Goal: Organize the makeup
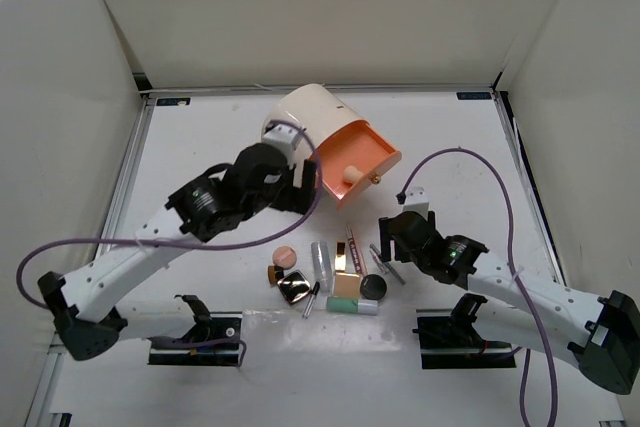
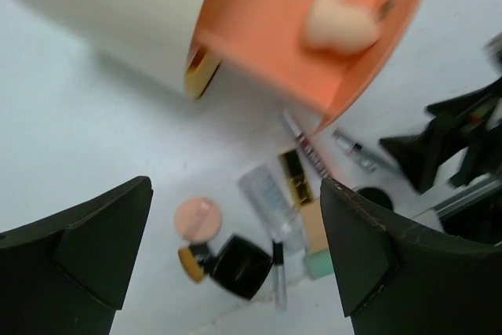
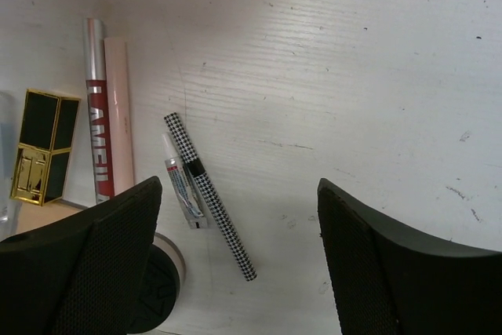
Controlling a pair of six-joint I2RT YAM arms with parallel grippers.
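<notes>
The left gripper moves down and back onto the pink round sponge (image 1: pixel 285 254) (image 2: pixel 198 220) next, since bare tabletop leaves the sponge's far side open.
The makeup lies in a cluster at the table's middle front: a pink round sponge (image 1: pixel 285 254), a black square compact (image 1: pixel 294 290), a clear tube (image 1: pixel 321 259), a tan pad (image 1: pixel 346 285), a mint-green tube (image 1: pixel 352 305) and a black round compact (image 1: pixel 373 287). A peach sponge (image 1: pixel 352 173) lies in the open orange drawer (image 1: pixel 372 152). My left gripper (image 1: pixel 305 184) is open and empty beside the drawer, above the cluster (image 2: pixel 235 187). My right gripper (image 1: pixel 392 237) is open and empty over a houndstooth pencil (image 3: pixel 210 196) and a small tube (image 3: pixel 182 182).
The cream cylindrical box (image 1: pixel 305 115) lies on its side at the back centre, its drawer pulled out toward the right. A gold-and-black lipstick (image 3: pixel 43 147), a red-silver pencil (image 3: pixel 96 107) and a pink pencil (image 3: pixel 119 107) lie left of the right gripper. White walls enclose the table.
</notes>
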